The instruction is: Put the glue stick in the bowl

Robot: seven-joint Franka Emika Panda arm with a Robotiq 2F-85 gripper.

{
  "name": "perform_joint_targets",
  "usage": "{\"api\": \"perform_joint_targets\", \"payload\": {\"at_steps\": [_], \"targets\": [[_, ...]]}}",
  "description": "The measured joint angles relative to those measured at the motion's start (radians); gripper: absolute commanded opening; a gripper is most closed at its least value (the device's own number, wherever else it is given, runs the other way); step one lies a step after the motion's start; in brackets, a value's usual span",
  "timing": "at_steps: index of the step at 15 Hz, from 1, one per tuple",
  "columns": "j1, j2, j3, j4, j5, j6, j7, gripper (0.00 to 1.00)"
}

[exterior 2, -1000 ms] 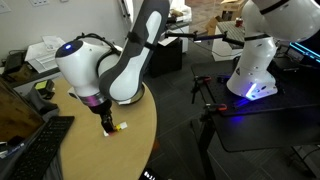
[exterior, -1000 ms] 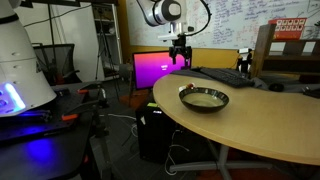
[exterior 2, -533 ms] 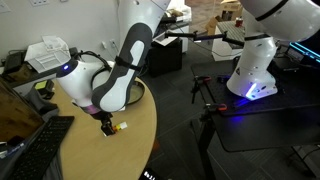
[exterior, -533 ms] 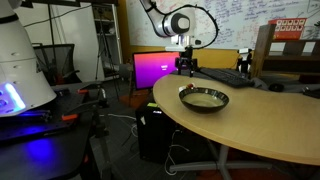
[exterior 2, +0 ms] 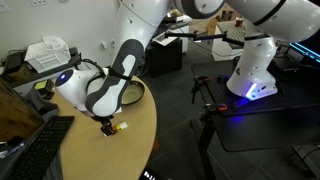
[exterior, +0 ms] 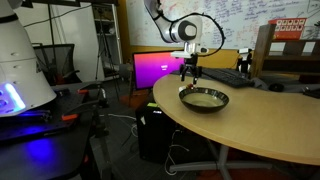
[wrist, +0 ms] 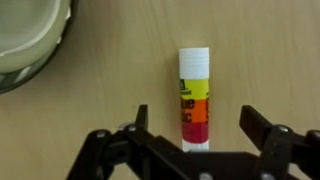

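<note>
My gripper comes down onto the glue stick's red and orange bands next and closes, since the stick lies flat below it, between its open fingers.
In the wrist view the glue stick lies flat on the wooden table, white with yellow, orange and red bands. My gripper is open, with one finger on each side of the stick's lower end and not touching it. The bowl shows at the top left, apart from the stick. In an exterior view the bowl sits on the round table with the gripper low behind it. In an exterior view the gripper hangs just over the small stick.
A keyboard and a lit monitor stand behind the bowl. Another keyboard view lies near the table edge. A white robot base and floor cables stand beyond the table.
The arm has swung and dropped down towards the table. The gripper now sits lower and closer to the glue stick, still open. Stick and bowl have not moved.
</note>
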Motion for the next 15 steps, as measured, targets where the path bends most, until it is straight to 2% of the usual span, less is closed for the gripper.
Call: {"api": "perform_joint_targets", "payload": {"at_steps": [1,2,3,9,10,15], "targets": [[0.000,0.017,0.000,0.023,0.002,-0.011,0.000,0.84],[-0.001,0.033,0.000,0.045,0.005,-0.019,0.000,0.74],[-0.002,0.049,0.000,0.066,0.006,-0.027,0.000,0.59],[-0.008,0.109,0.001,0.149,0.010,-0.067,-0.002,0.12],[-0.008,0.113,0.003,0.153,0.010,-0.068,-0.002,0.08],[-0.013,0.116,0.012,0.160,0.019,-0.074,-0.018,0.08]]}}
